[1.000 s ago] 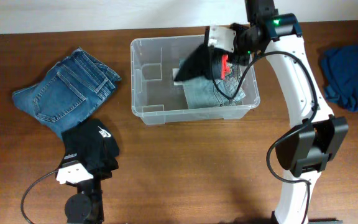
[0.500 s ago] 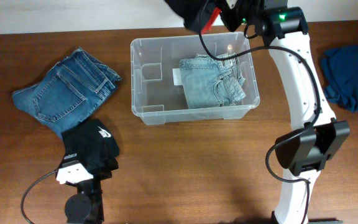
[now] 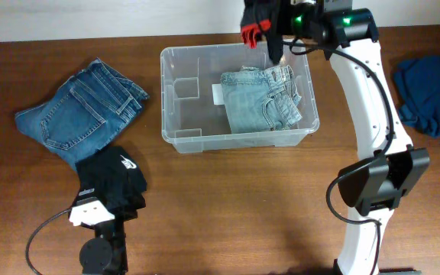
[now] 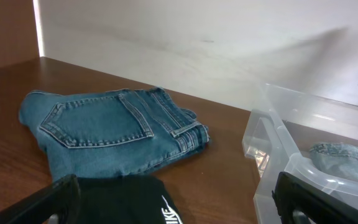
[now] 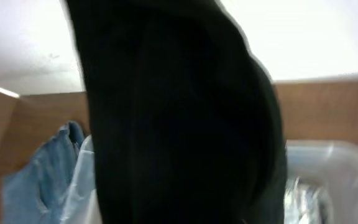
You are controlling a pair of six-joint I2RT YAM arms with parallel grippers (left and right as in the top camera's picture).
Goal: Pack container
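Note:
The cloth hangs over the tub's back rim, so the robot's right gripper will next bring the black garment back and down onto the folded light jeans (image 3: 262,99) and release it.
The container (image 3: 239,141) is a clear tub at the table's middle back, with folded light jeans (image 3: 262,99) in its right half and a white label (image 3: 218,93) on its floor. My right gripper (image 3: 272,23) is raised over the tub's back rim and shut on a black garment with red print (image 3: 254,27). That cloth (image 5: 179,124) fills the right wrist view and hides the fingers. My left gripper (image 4: 179,208) is open and low over a black Nike garment (image 3: 113,179), which also shows in the left wrist view (image 4: 129,202). The tub also shows in the left wrist view (image 4: 278,124).
Folded dark blue jeans (image 3: 79,114) lie at the left, just behind the black Nike garment, and show in the left wrist view (image 4: 110,130). A dark blue garment (image 3: 434,92) lies at the far right edge. The right arm's base stands at the front right.
My right gripper has swung the black garment up from over the tub's middle to above its back rim, uncovering the light jeans. The left arm has not moved.

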